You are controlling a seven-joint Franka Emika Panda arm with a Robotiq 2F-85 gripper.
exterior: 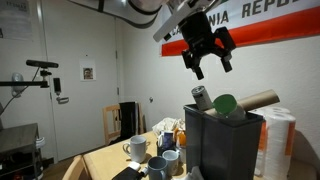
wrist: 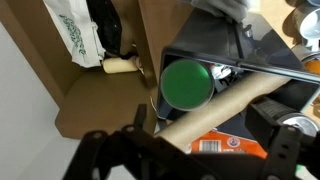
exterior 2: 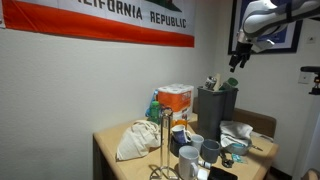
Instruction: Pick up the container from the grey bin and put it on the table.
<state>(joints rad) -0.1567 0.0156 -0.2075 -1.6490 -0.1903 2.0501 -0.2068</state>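
Observation:
The lid faces up below my gripper, so my gripper should move down next with its open fingers on both sides of the container's round green lid [exterior: 226, 105] [wrist: 187, 85] and close on the lid's sides.
The container stands in the grey bin [exterior: 228, 148] with its round green lid [exterior: 225, 104] up, between a grey-capped cylinder [exterior: 203, 96] and a brown cardboard tube [exterior: 258, 99]. My gripper [exterior: 207, 58] hangs open and empty in the air above the bin, apart from everything in it. In an exterior view the gripper [exterior 2: 238, 60] is high above the bin [exterior 2: 213, 106]. In the wrist view the green lid [wrist: 188, 84] lies ahead of my open fingers [wrist: 190, 160], and the tube [wrist: 245, 98] crosses just under it. The tan table [exterior: 100, 158] holds the bin.
Several mugs [exterior: 136, 150] stand on the table beside the bin. An orange box [exterior 2: 176, 100], a cloth bag [exterior 2: 138, 140] and paper towel rolls [exterior: 280, 135] crowd the table. A wall with a banner is close behind.

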